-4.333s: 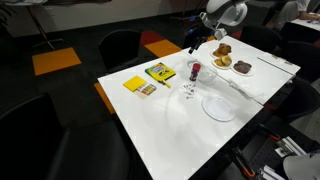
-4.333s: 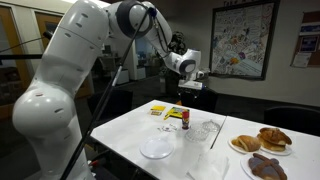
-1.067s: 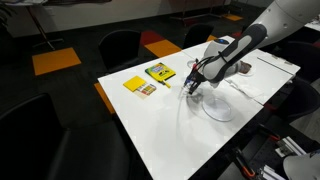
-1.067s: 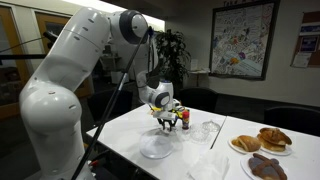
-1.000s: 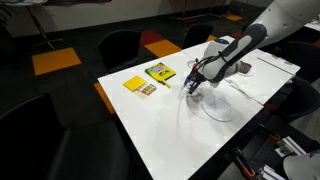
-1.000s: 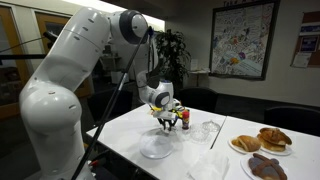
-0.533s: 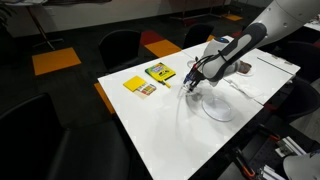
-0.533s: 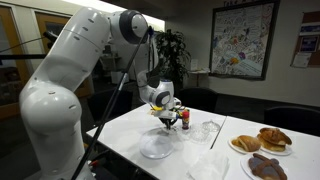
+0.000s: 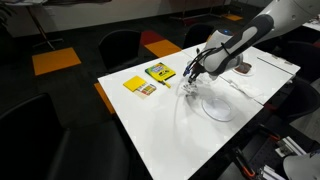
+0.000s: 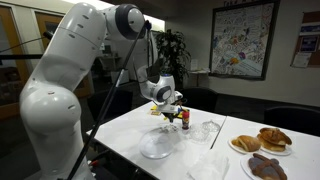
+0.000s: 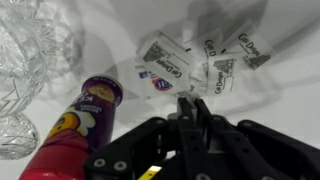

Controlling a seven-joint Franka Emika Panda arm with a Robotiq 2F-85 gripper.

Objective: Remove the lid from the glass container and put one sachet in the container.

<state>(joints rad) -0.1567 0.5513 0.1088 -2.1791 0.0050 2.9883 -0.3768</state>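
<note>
The sachet goes up in my gripper next, then toward the left in the wrist view, over the glass container. This is because the red-pink cylinder stands close beside it.
My gripper (image 11: 193, 103) (image 10: 168, 104) (image 9: 189, 77) is shut, and its tips pinch the edge of a white printed sachet (image 11: 196, 84) just above the table. Other sachets (image 11: 162, 62) lie flat on the white table below it. The glass container (image 10: 208, 129) (image 11: 28, 42), a small clear cut-glass jar, stands just beyond the sachets, apart from the gripper. Whether a lid sits on it I cannot tell. In an exterior view my arm (image 9: 232, 45) covers the container.
A red-pink cylinder (image 11: 82, 122) (image 10: 185, 118) stands right beside the gripper. A white plate (image 10: 157, 147) (image 9: 219, 108) lies close by. Plates of pastries (image 10: 262, 141) sit further along the table. Yellow packets (image 9: 158, 72) lie toward the table's other side. A smaller piece of cut glass (image 11: 14, 136) is at the wrist view's left edge.
The jaws have closed on the sachet. In the last half second the gripper has risen a little off the table with it.
</note>
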